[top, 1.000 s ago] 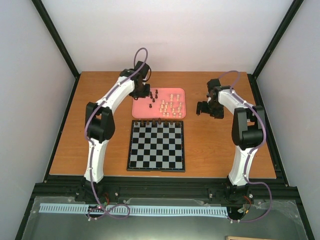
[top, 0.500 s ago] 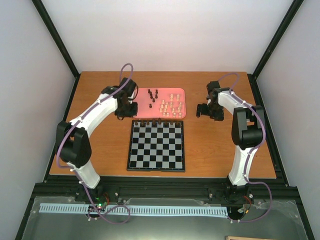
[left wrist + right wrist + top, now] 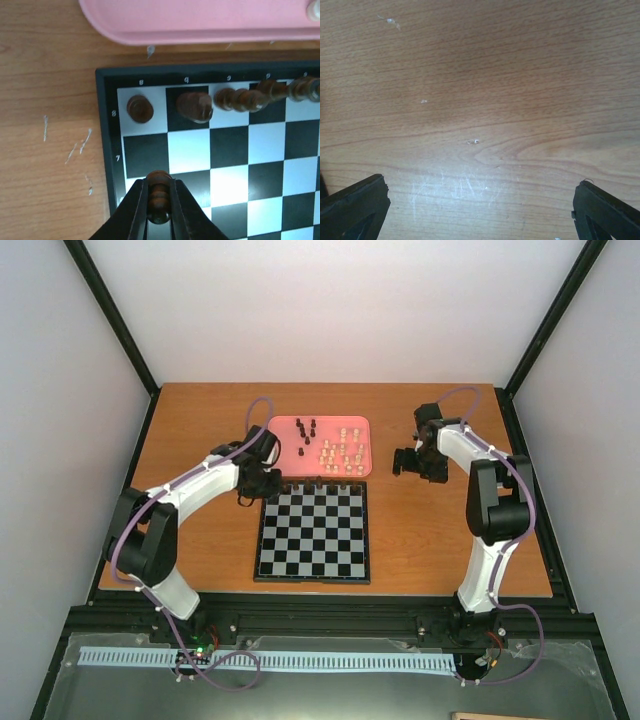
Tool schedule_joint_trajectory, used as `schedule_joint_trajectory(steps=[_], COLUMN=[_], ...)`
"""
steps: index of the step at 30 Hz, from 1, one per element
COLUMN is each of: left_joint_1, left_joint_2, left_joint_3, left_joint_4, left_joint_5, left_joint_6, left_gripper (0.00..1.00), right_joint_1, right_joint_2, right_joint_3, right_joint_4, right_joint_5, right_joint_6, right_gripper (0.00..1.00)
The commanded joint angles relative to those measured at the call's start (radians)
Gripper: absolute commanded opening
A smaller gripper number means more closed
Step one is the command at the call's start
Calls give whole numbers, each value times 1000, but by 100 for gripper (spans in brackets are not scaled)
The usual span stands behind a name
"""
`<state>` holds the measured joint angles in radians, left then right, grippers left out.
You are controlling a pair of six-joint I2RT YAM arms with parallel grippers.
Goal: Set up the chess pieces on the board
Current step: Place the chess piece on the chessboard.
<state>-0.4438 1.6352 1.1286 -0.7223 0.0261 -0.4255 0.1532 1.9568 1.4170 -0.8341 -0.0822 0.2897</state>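
My left gripper will next lower the brown piece onto the dark edge square (image 3: pixel 271 500) (image 3: pixel 146 155) on the near side of the corner piece, because that square is empty.
The board (image 3: pixel 313 532) lies at the table's middle, with a row of dark chess pieces (image 3: pixel 312 483) along its far edge. My left gripper (image 3: pixel 254 490) is shut on a dark brown piece (image 3: pixel 159 197) above the board's far left corner (image 3: pixel 111 150), near the square marked 7. Several dark pieces (image 3: pixel 195 106) stand on the far row in the left wrist view. Cream pieces (image 3: pixel 343 453) and a few dark ones (image 3: pixel 306 428) stand in the pink tray (image 3: pixel 285 462). My right gripper (image 3: pixel 410 464) is open and empty over bare wood, right of the tray.
The pink tray's near rim (image 3: pixel 200 30) lies just beyond the board. The wooden table (image 3: pixel 480 100) has black frame posts at its sides and back.
My left arm has moved from over the pink tray toward me, to the board's far left corner, with a dark piece in its jaws. The right arm has hardly moved.
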Motion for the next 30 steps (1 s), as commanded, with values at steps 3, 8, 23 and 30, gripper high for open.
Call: schedule_joint_trajectory(steps=[3,8,23,30], left_joint_1=[-4,-4,-4,-4], left_joint_2=[54,86,147,143], left_joint_3=[33,50,90,80], left_joint_4=[80,66,24,7], left_joint_5=[-18,-23,-43,-53], left_joint_6=[-22,-27,-18,-10], left_gripper=[1,1,1,1], right_joint_1=[6,6,6,6], right_joint_2=[-52,-54,-45,-42], right_joint_3=[-12,-2,4,-2], right_joint_4=[7,0,-2,4], right_joint_5=[16,18,17,11], right_joint_6=[12,10,5,8], right_gripper=[100,100,100,100])
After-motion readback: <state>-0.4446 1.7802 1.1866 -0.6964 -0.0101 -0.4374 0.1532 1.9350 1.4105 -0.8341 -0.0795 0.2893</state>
